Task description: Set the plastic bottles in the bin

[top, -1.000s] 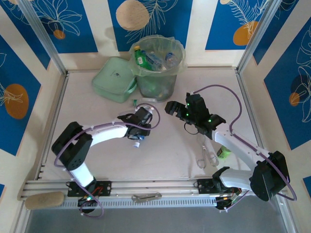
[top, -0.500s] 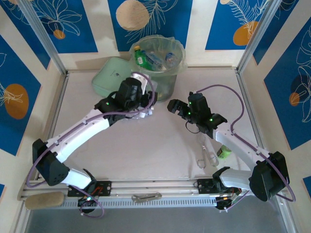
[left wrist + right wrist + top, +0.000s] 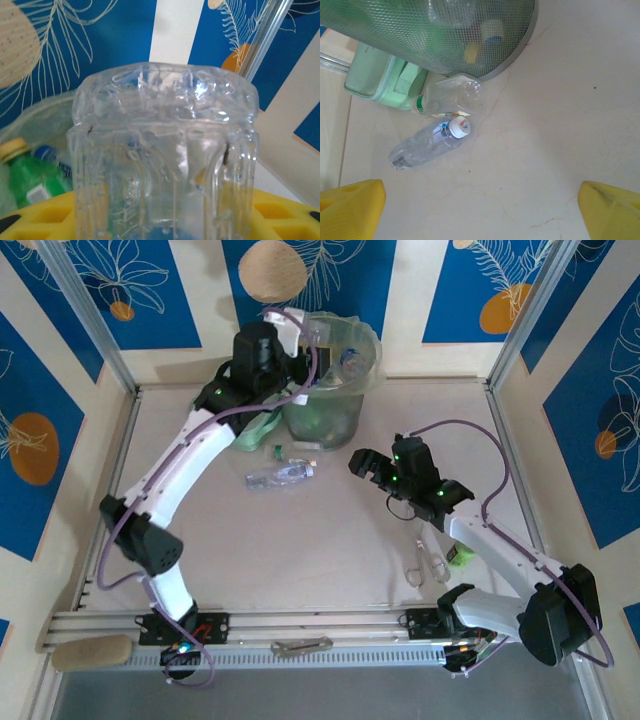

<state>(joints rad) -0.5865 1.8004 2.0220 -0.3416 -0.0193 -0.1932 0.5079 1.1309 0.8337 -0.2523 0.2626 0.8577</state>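
My left gripper is still holding the clear bottle close to the bin's near rim, so it should move in over the bin's opening (image 3: pixel 343 348) next and let the bottle go.
My left gripper (image 3: pixel 292 340) hangs over the near left rim of the bin (image 3: pixel 335 410), shut on a clear plastic bottle (image 3: pixel 165 150) whose ribbed base faces the left wrist camera between the yellow fingers (image 3: pixel 40 220). Inside the bin lie a green bottle with a yellow cap (image 3: pixel 22 175) and other bottles. On the table in front of the bin lie a clear bottle with a white cap (image 3: pixel 280 476) (image 3: pixel 427 145) and a second clear bottle (image 3: pixel 447 97) against the bin's base. My right gripper (image 3: pixel 366 465) (image 3: pixel 481 200) stands open over bare table, to the right of these.
The pale-green zipped case lies left of the bin, partly under my left arm. Metal tongs (image 3: pixel 428 562) and a stubby lime-green item (image 3: pixel 460 554) lie by my right arm. A metal tool (image 3: pixel 300 645) rests on the front rail.
My left arm has swung from mid-table up and back to the bin's rim, carrying the clear bottle. One clear bottle stays where it was. My right arm has barely shifted.
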